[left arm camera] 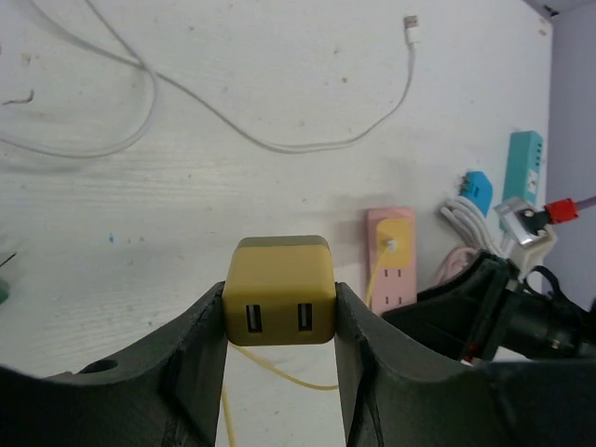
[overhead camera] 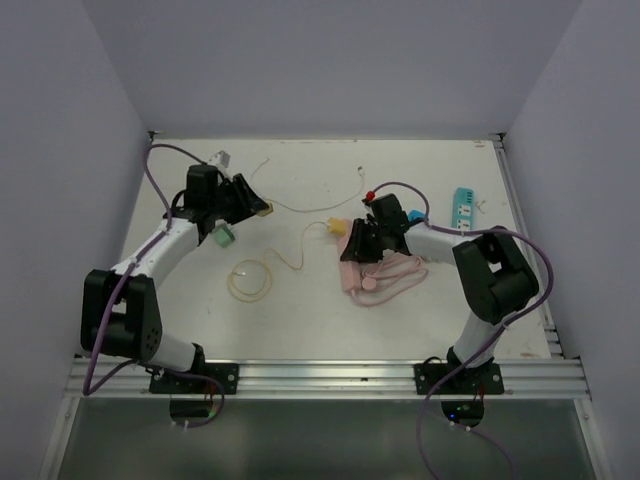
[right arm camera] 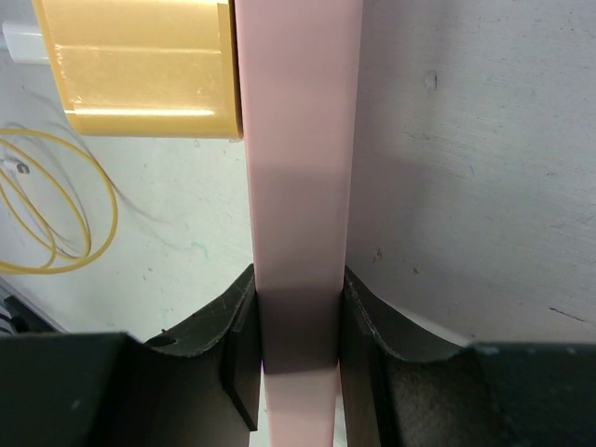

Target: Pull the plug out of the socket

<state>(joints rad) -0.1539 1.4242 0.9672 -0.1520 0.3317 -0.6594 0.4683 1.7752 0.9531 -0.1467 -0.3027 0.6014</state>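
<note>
The charger block (left arm camera: 279,289) is already off the pink power strip; my left gripper will lower it toward the bare tabletop (left arm camera: 138,277) beside the green object and release it.
My left gripper (left arm camera: 279,312) is shut on a yellow two-port USB charger block (left arm camera: 279,289) and holds it over the table at the far left (overhead camera: 262,209). The pink power strip (left arm camera: 389,270) lies at mid table. A second yellow plug (left arm camera: 395,235) with a yellow cable sits in the strip's far end; it also shows in the top view (overhead camera: 338,228) and the right wrist view (right arm camera: 140,65). My right gripper (right arm camera: 298,312) is shut on the pink strip's edge (right arm camera: 298,186), seen from above as well (overhead camera: 357,250).
A teal power strip (overhead camera: 462,207) and a blue plug (overhead camera: 415,215) lie at the far right. A white cable (left arm camera: 279,144) runs across the back. A yellow cable coil (overhead camera: 250,280) and a green object (overhead camera: 224,236) lie on the left.
</note>
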